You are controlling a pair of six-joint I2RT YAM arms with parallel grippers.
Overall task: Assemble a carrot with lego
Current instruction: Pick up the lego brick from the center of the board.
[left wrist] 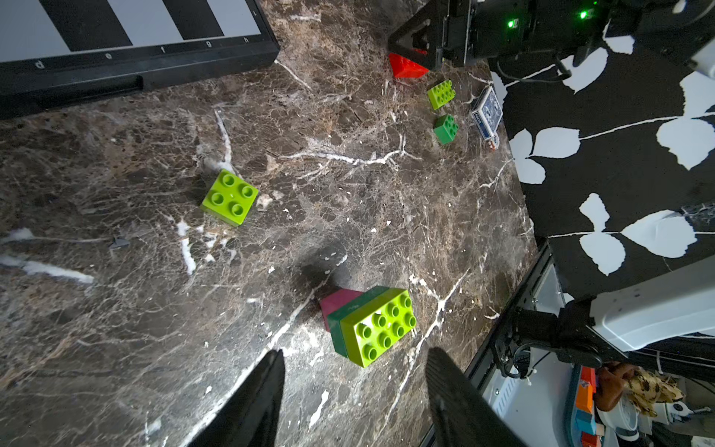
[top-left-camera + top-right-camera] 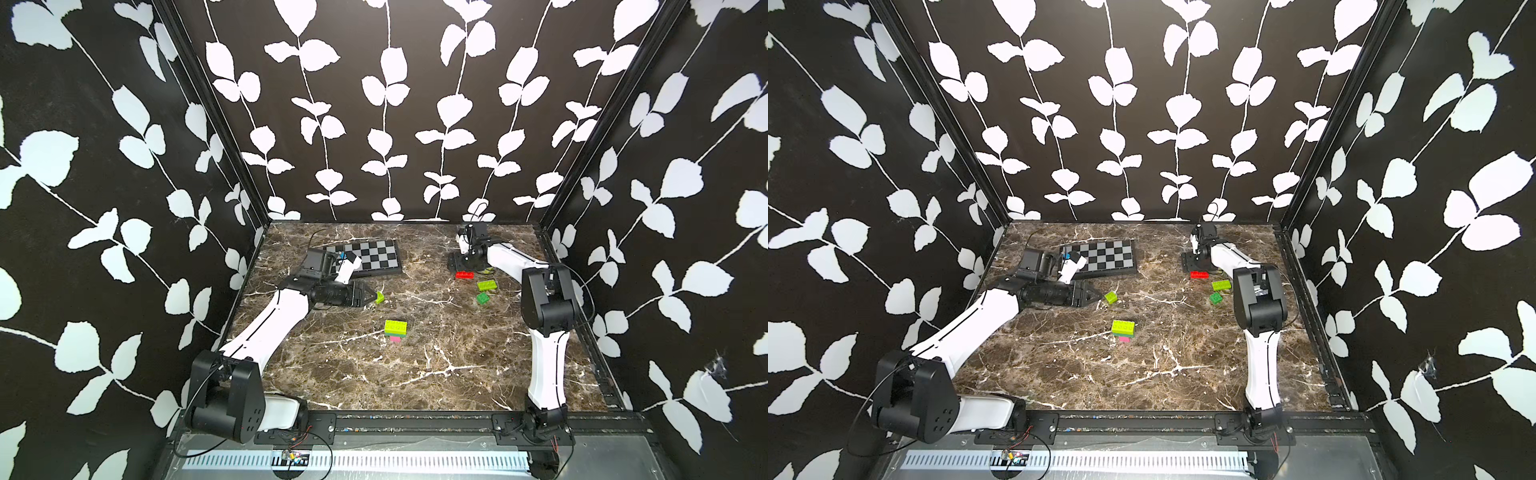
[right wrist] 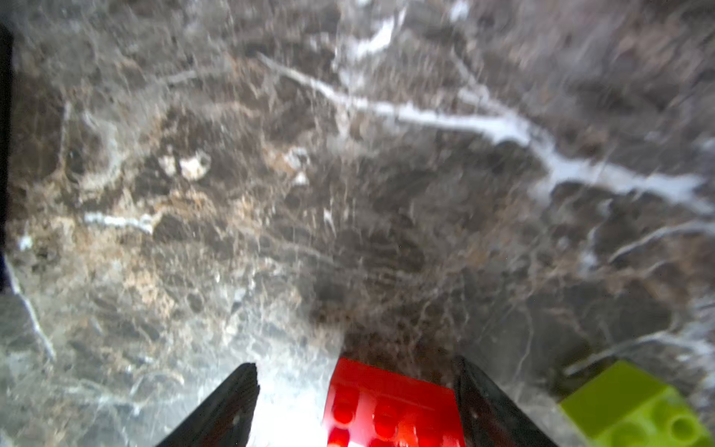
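Note:
My right gripper goes down and back over the red brick (image 2: pixel 464 274) (image 3: pixel 390 402) next, as it lies below toward my base. It's too early for the gripper to close, because the brick is not yet well between the fingers.
The carrot stands as a short stack (image 2: pixel 395 329) (image 1: pixel 371 325) mid-table: a lime brick on a dark green one on a pink one. Loose lego lies around it: a small lime brick (image 2: pixel 380 297) (image 1: pixel 229 197), a red brick (image 2: pixel 464 274) (image 3: pixel 390 402), a long lime brick (image 2: pixel 487 285) and a green brick (image 2: pixel 482 298). My left gripper (image 2: pixel 371 295) (image 1: pixel 356 354) hangs open and holds nothing, just left of the small lime brick. My right gripper (image 2: pixel 462 268) (image 3: pixel 356 363) is open above the red brick at the back right and a little outward of it; the brick is not yet well between the fingers.
A chequered board (image 2: pixel 374 253) lies at the back left, behind the left wrist. A blue card box (image 1: pixel 486 112) sits by the right wall near the green bricks. Patterned walls close in three sides, and a black rail (image 2: pixel 415 419) runs along the front edge.

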